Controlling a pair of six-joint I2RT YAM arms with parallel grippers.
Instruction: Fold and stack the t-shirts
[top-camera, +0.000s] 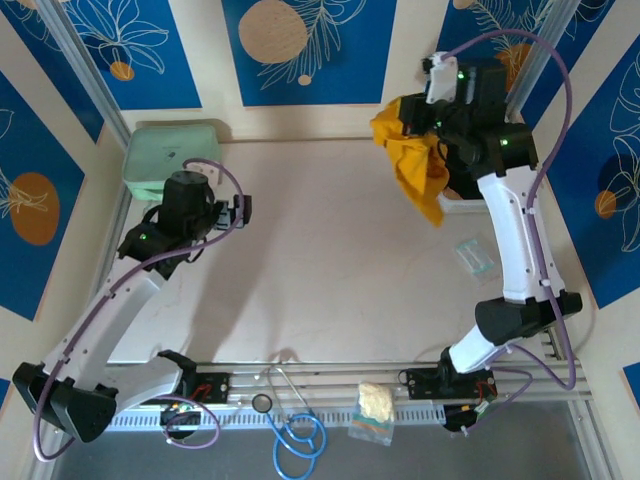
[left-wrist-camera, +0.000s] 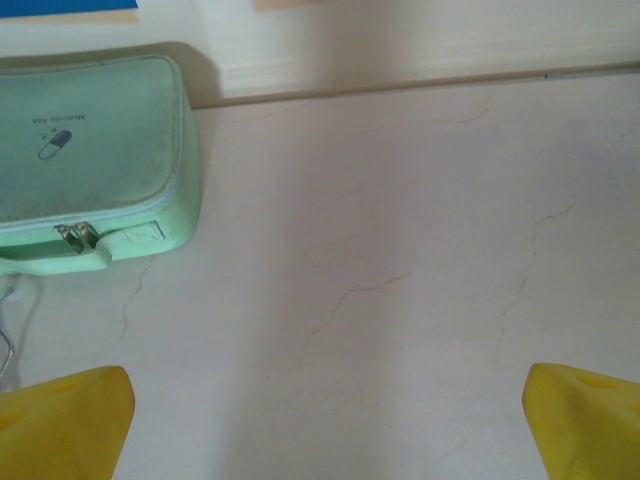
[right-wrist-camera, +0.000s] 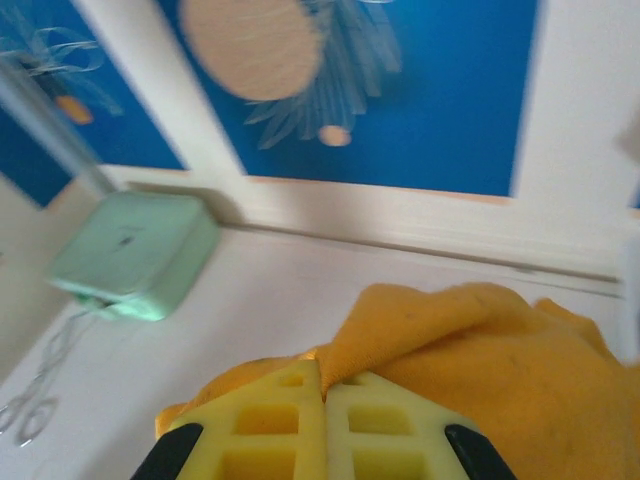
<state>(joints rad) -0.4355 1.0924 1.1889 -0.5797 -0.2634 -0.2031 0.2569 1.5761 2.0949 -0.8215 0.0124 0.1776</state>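
Note:
My right gripper swings the t-shirt (top-camera: 415, 160) back next, then lowers and releases it on the tabletop's bare middle, below and back from the gripper, open for spreading.
An orange-yellow t-shirt (top-camera: 415, 160) hangs bunched in the air at the back right of the table, pinched by my right gripper (top-camera: 432, 130). In the right wrist view the yellow fingers (right-wrist-camera: 270, 420) are pressed together on a fold of that orange cloth (right-wrist-camera: 480, 350), which drapes off to the right. My left gripper (top-camera: 240, 210) hovers over the left side of the table, open, its yellow fingertips (left-wrist-camera: 65, 420) wide apart above bare tabletop with nothing between them.
A mint-green zip pouch (top-camera: 170, 152) lies at the back left corner, near the left gripper. A small clear packet (top-camera: 474, 256) sits beside the right arm. A pale-yellow packet (top-camera: 373, 405) and a blue stethoscope (top-camera: 295, 430) rest on the front rail.

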